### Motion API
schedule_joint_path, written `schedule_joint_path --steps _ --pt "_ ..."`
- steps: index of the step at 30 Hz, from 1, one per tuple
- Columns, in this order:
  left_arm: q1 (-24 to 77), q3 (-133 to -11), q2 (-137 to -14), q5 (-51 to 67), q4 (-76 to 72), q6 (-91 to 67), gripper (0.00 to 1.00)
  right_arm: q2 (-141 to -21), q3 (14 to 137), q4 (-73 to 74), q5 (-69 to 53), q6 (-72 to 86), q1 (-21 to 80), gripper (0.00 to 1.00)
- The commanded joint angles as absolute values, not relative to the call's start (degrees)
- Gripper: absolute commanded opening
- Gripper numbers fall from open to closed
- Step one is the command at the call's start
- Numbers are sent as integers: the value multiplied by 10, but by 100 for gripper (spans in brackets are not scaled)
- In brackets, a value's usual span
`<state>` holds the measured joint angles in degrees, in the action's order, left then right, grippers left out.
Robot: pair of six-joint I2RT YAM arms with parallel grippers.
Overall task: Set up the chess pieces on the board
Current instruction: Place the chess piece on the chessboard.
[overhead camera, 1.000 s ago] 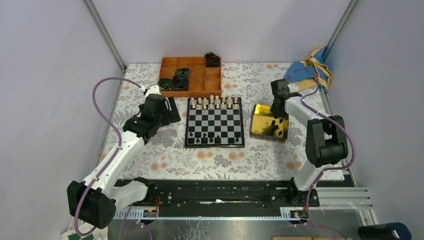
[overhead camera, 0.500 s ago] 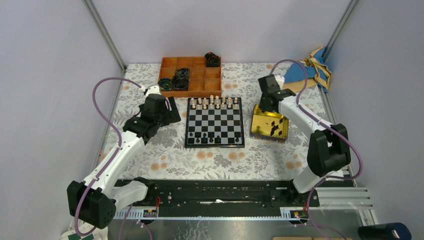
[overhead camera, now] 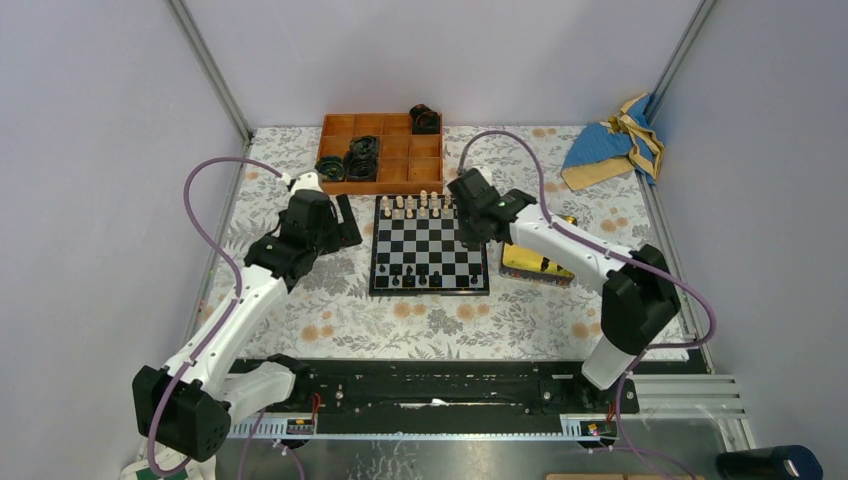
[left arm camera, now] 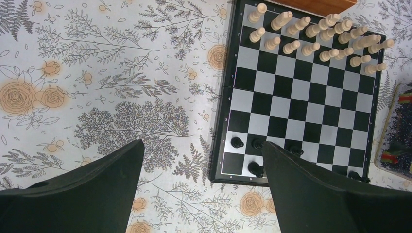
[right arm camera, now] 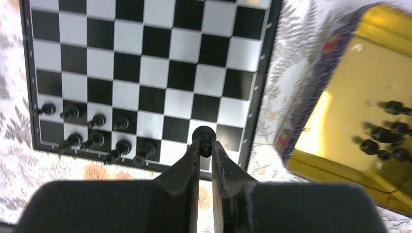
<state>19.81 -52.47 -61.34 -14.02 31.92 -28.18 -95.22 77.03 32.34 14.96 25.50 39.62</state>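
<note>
My right gripper needs to move back over the near row's white square (overhead camera: pixel 448 281) (right arm camera: pixel 171 152) beside the black pieces next, as it is empty. Then it needs to lower the black piece and release it.
The board (overhead camera: pixel 430 248) lies mid-table, with cream chessmen (overhead camera: pixel 428 206) on its far rows and several black chess pieces (overhead camera: pixel 412 279) on its near rows. My right gripper (right arm camera: pixel 204 145) is shut on a black chess piece (right arm camera: pixel 203 136) and holds it above the board's near right squares; from above it (overhead camera: pixel 472 232) hangs over the board's right side. More black pieces (right arm camera: pixel 388 133) lie in the gold tin (right arm camera: pixel 350 97). My left gripper (left arm camera: pixel 201 155) is open and empty, left of the board's near left corner (left arm camera: pixel 228 170).
An orange compartment tray (overhead camera: pixel 381 150) with black coiled rings stands behind the board. The gold tin (overhead camera: pixel 535 262) sits right of the board. A blue and tan cloth (overhead camera: pixel 612 145) lies at the far right. Flowered cloth covers the table.
My right gripper has swung left from the gold tin to above the board's right side, carrying a black piece. The left arm has hardly moved.
</note>
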Motion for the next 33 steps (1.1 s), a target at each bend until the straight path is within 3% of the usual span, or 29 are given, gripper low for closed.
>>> schedule_joint_path --steps 1,12,33 --pt "194 -518 -596 -137 291 -287 99 -970 789 335 124 237 430 0" --pt "194 -516 -585 -136 298 -288 99 -1013 789 332 121 230 483 0" --pt "194 -514 -584 -134 301 -288 99 -1041 750 316 123 231 494 0"
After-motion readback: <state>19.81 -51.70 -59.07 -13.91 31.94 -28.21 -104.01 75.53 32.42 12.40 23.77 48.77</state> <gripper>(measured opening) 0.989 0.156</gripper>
